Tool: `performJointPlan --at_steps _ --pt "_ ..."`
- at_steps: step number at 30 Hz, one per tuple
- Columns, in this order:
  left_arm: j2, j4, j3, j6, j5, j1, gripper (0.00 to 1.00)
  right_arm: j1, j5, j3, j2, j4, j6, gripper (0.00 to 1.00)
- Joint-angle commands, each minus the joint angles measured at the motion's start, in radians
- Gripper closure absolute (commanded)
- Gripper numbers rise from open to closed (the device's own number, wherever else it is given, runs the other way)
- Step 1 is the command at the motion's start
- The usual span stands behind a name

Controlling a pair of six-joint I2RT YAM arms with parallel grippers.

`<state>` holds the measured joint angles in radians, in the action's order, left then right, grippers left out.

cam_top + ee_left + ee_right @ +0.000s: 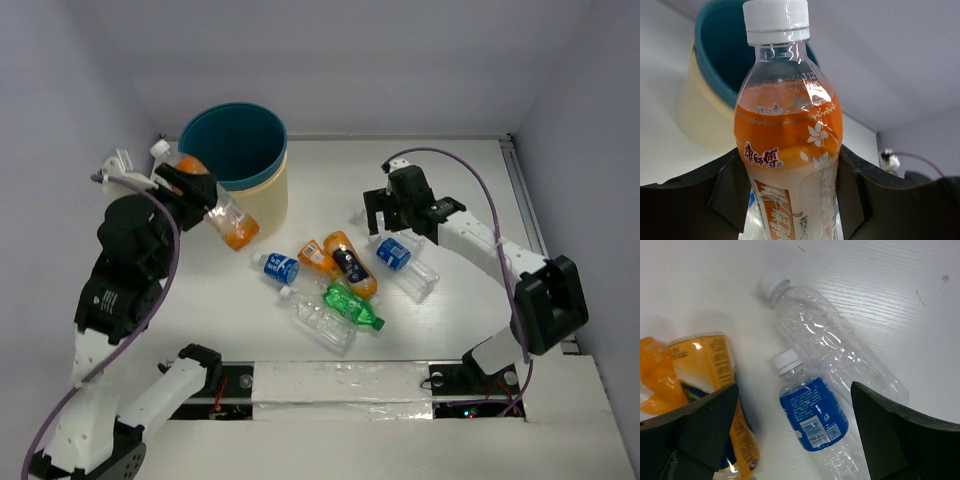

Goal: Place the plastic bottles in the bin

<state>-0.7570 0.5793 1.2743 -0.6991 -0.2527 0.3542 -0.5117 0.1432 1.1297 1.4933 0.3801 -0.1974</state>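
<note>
My left gripper moves outward over the bin's opening [240, 145] next and releases the orange bottle [235, 224], since that opening lies outward of the gripper, past the bin's teal rim.
The cream bin [262, 195] with a teal rim stands at the back left. My left gripper [196, 190] is shut on an orange bottle [235, 224] with a white cap and holds it tilted in the air beside the bin's left wall. In the left wrist view that bottle [788, 130] sits between the fingers [728, 187], with the bin [702, 112] behind it. My right gripper [398, 215] is open over a blue-labelled clear bottle [396, 252]. In the right wrist view that bottle [812, 412] lies between the jaws of the gripper [795, 410], untouched.
Loose bottles lie mid-table: two blue-labelled ones, two orange ones [317, 257] [350, 265], a green one [352, 305] and two clear ones. A bare clear bottle [832, 347] lies beside the blue-labelled one. White walls enclose the table.
</note>
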Motion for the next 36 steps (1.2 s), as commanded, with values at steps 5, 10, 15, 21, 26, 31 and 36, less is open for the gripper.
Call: performJointPlan --at_steps 5,10,15,21,26,31,36 --pt "-0.333 -0.194 0.318 0.222 -0.18 0.005 0.61 0.025 0.091 0.189 0.154 0.172 0.107 0.0" --pt "-0.525 -0.236 0.532 0.299 -0.27 0.005 0.61 0.035 0.101 0.258 0.248 0.213 0.147 0.0" --pt "-0.677 -0.233 0.664 0.335 -0.295 -0.046 0.61 0.035 0.09 0.331 0.335 0.273 0.187 0.0" --pt "-0.757 -0.282 0.685 0.36 -0.367 -0.081 0.61 0.044 0.105 0.396 0.42 0.293 0.231 0.0" --pt "-0.762 -0.43 0.554 0.432 -0.428 -0.09 0.61 0.064 0.105 0.426 0.447 0.289 0.239 0.0" --pt "-0.765 -0.571 0.39 0.48 -0.467 -0.099 0.6 0.096 0.101 0.443 0.47 0.281 0.248 0.0" --pt "-0.781 -0.645 0.31 0.486 -0.447 -0.1 0.56 0.116 0.098 0.459 0.492 0.283 0.25 0.02"
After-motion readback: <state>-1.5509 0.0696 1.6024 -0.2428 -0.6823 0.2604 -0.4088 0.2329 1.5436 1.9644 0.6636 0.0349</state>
